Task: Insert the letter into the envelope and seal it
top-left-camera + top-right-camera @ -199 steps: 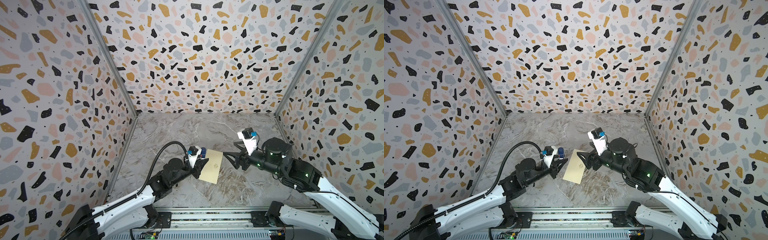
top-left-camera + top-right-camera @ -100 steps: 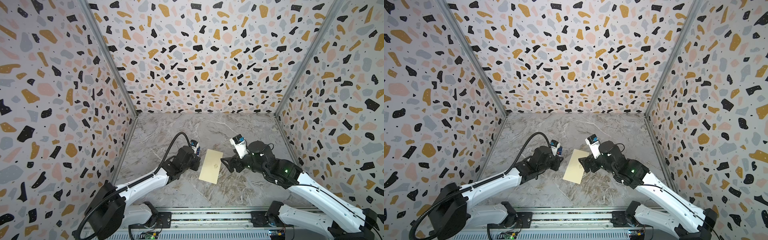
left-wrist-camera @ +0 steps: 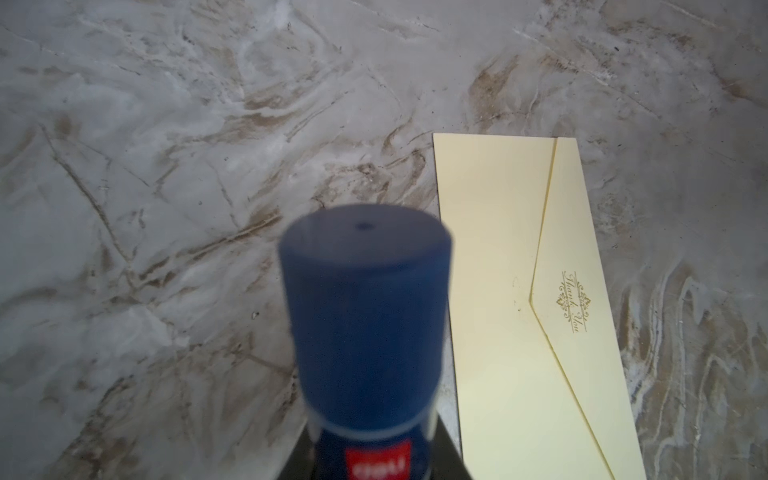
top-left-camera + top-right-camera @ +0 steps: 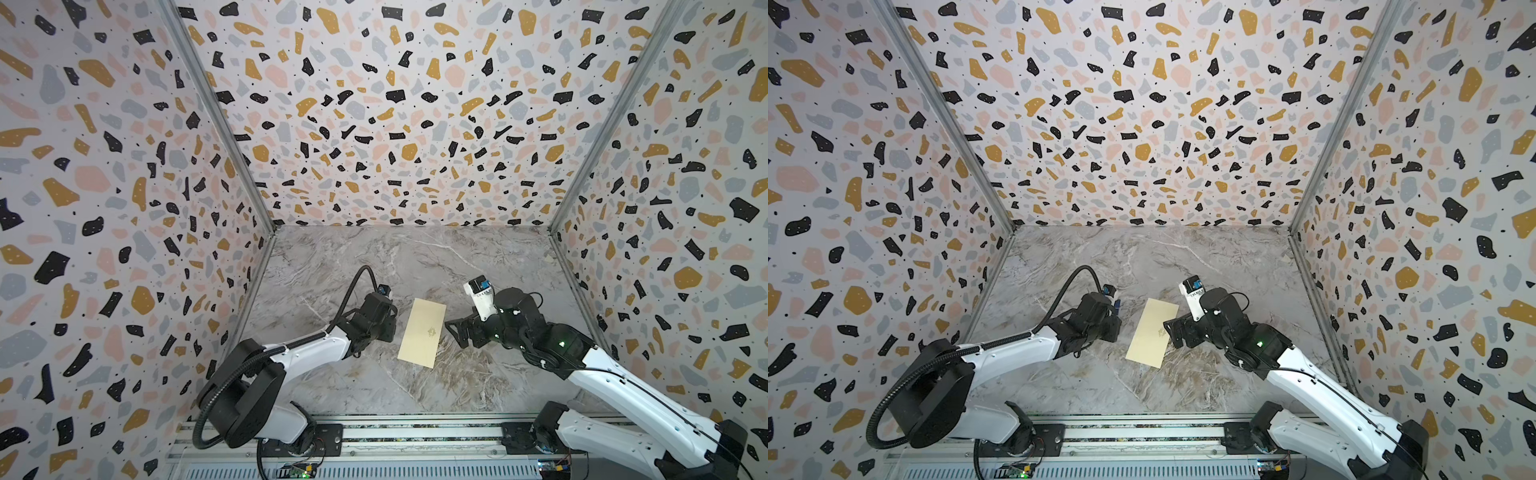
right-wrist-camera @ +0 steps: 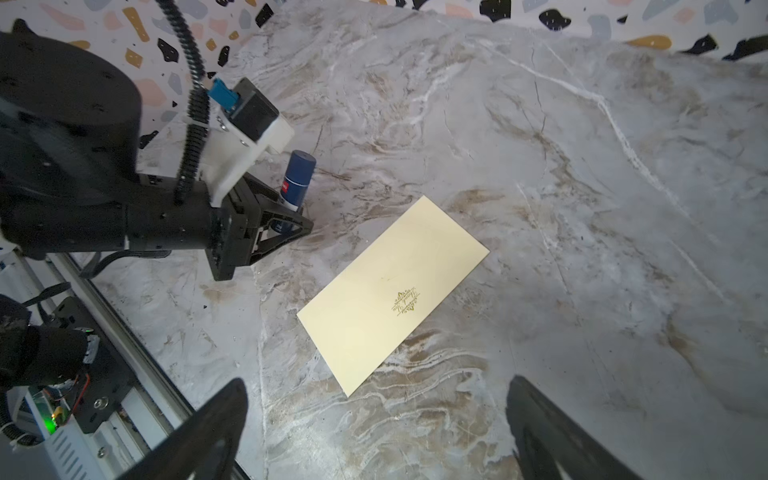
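Note:
The flap is folded down, so the robot's left gripper will next go down to the bare marble beside the envelope [image 4: 1152, 332] below it and let go of the capped blue glue stick there.
The pale yellow envelope [image 4: 422, 332] [image 4: 1152, 332] lies flat on the marble table. Its triangular flap is folded down and a small gold emblem faces up [image 3: 573, 301] [image 5: 405, 301]. The letter is out of view. My left gripper [image 4: 386, 320] [image 5: 286, 212] sits just left of the envelope, shut on a blue glue stick [image 3: 365, 332] [image 5: 297, 178] [image 4: 1117, 306] with its cap on. My right gripper [image 4: 455, 332] [image 4: 1171, 334] [image 5: 376, 390] hangs open at the envelope's right edge, its fingers [image 5: 224, 415] wide apart with nothing between them.
Terrazzo-patterned walls [image 4: 395, 124] close the table [image 4: 415, 257] in on three sides. A metal rail [image 4: 374, 432] with the arm bases runs along the front edge. The left arm's cable [image 4: 353, 286] loops up above its wrist.
My left gripper has drawn back a little from the envelope's left edge, still holding the glue stick. My right gripper's jaws have stayed wide open and the arm has dropped lower beside the envelope.

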